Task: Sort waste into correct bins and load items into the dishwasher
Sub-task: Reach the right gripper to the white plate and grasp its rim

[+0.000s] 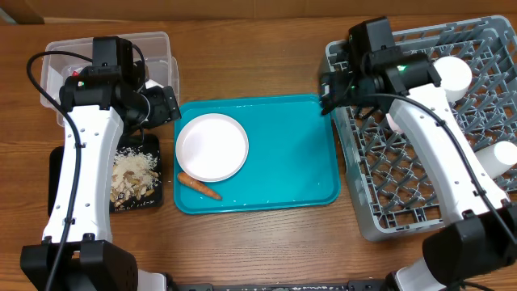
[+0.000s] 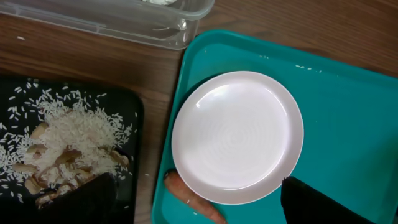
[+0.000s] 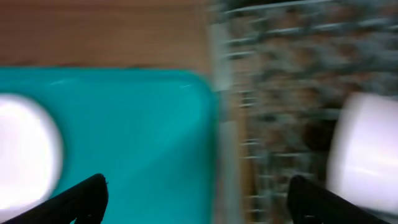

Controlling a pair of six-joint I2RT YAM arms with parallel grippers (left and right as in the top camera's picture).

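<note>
I will move my right gripper to the left in the overhead view and lower it onto the plate's rack-side rim (image 1: 245,152) (image 3: 59,152), because the carrot leaves that rim clear.
A white flat plate (image 1: 212,146) lies on the teal serving tray (image 1: 291,153), with a small orange carrot (image 1: 199,187) beside its front edge. The plate (image 2: 237,136) and carrot (image 2: 194,199) also show in the left wrist view. Rice scraps (image 1: 134,176) lie in the black tray (image 1: 58,162); the clear tub (image 1: 153,44) stands behind it. My left gripper (image 2: 199,202) is open and empty, above the tray's left edge. My right gripper (image 3: 198,199) is open and empty, above the gap between the teal tray and the grey rack (image 1: 388,202). White cups (image 1: 454,74) stand in the rack.
The wooden table shows around the trays. The rack's wall rises close to the teal tray's right edge. Another white dish (image 1: 505,158) sits at the rack's right side. The right wrist view is blurred.
</note>
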